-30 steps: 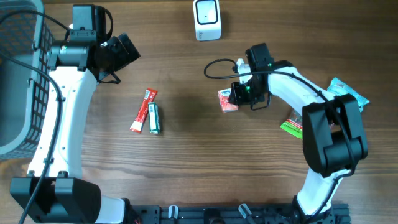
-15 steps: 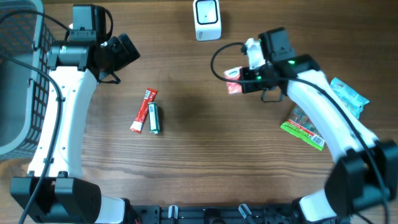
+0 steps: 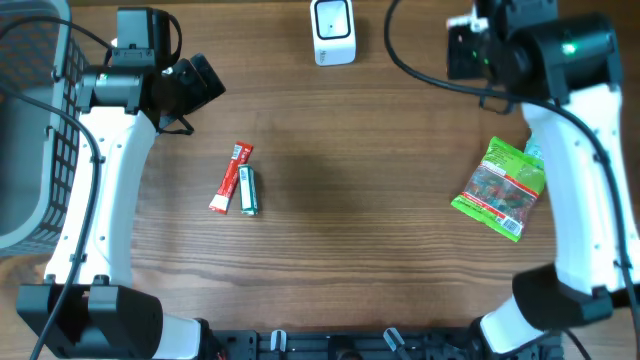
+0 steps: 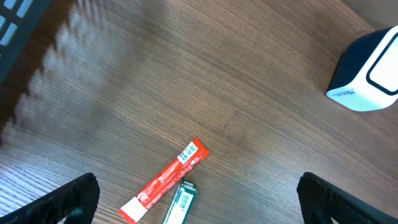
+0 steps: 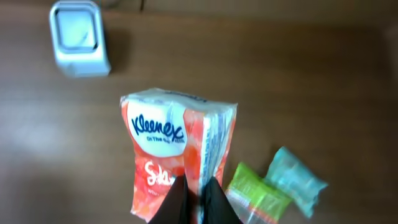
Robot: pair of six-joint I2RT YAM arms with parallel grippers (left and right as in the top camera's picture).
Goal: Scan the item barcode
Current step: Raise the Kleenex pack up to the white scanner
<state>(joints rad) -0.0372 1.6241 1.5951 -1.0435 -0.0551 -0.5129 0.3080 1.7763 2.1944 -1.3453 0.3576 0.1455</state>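
I will first move the pack over the scanner (image 3: 333,32) with my right gripper, then lower it to the bare tabletop by the green snack bag below and let go.
The item is a red and white Kleenex tissue pack (image 5: 177,149), hanging high above the table. My right gripper (image 5: 198,186) is shut on the pack's lower edge, with the label facing the wrist camera. In the overhead view my right arm (image 3: 545,45) is raised at the back right and hides the pack. The white barcode scanner (image 3: 333,32) stands at the table's back edge, well left of that arm; it also shows as the scanner (image 5: 79,37). My left gripper (image 4: 199,211) is open and holds nothing, above a red stick pack (image 4: 165,180).
The red stick pack (image 3: 231,178) and a green gum pack (image 3: 248,190) lie left of centre. A green snack bag (image 3: 500,187) lies at the right, with a teal pack (image 5: 297,180) beside it. A grey basket (image 3: 30,130) stands at the far left edge.
My right gripper closed on the tissue pack, lifted it off the table and carried it up and towards the back right. The left arm has not moved.
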